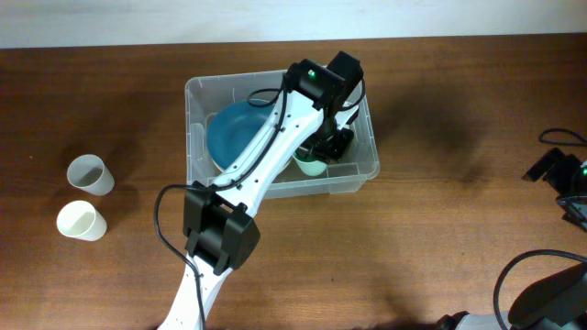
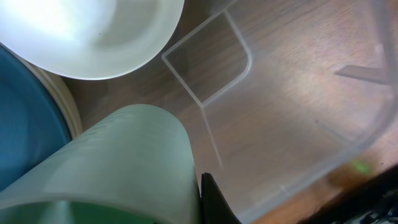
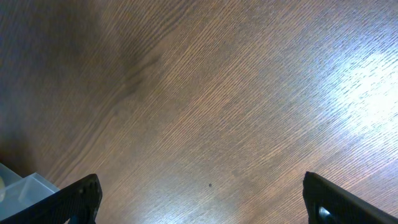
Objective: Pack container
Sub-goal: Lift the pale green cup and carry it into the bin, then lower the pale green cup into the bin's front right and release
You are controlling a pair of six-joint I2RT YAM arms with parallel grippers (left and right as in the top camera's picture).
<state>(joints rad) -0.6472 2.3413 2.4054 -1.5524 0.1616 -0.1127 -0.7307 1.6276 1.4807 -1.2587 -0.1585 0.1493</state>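
Observation:
The left gripper will next go down between the white bowl, the blue plate and the bin's side and let go of the cup, because bare bin bottom (image 2: 164, 101) shows there.
The container (image 1: 364, 172) is a clear plastic bin at the table's middle. It holds a blue plate (image 1: 234, 133); the left wrist view also shows a white bowl (image 2: 93, 31) beside that plate (image 2: 25, 124). My left gripper (image 1: 332, 145) reaches down into the bin's right part and is shut on a pale green cup (image 1: 310, 165). In the left wrist view one dark finger (image 2: 208, 190) presses the cup's wall (image 2: 118, 162); the other finger is hidden. My right gripper (image 3: 202, 199) is open and empty over bare wood, far right of the bin.
Two loose cups stand at the far left: a grey-white one (image 1: 89, 173) and a cream one (image 1: 79, 221). The right arm (image 1: 559, 174) sits at the table's right edge. A corner of the bin (image 3: 25, 186) shows in the right wrist view.

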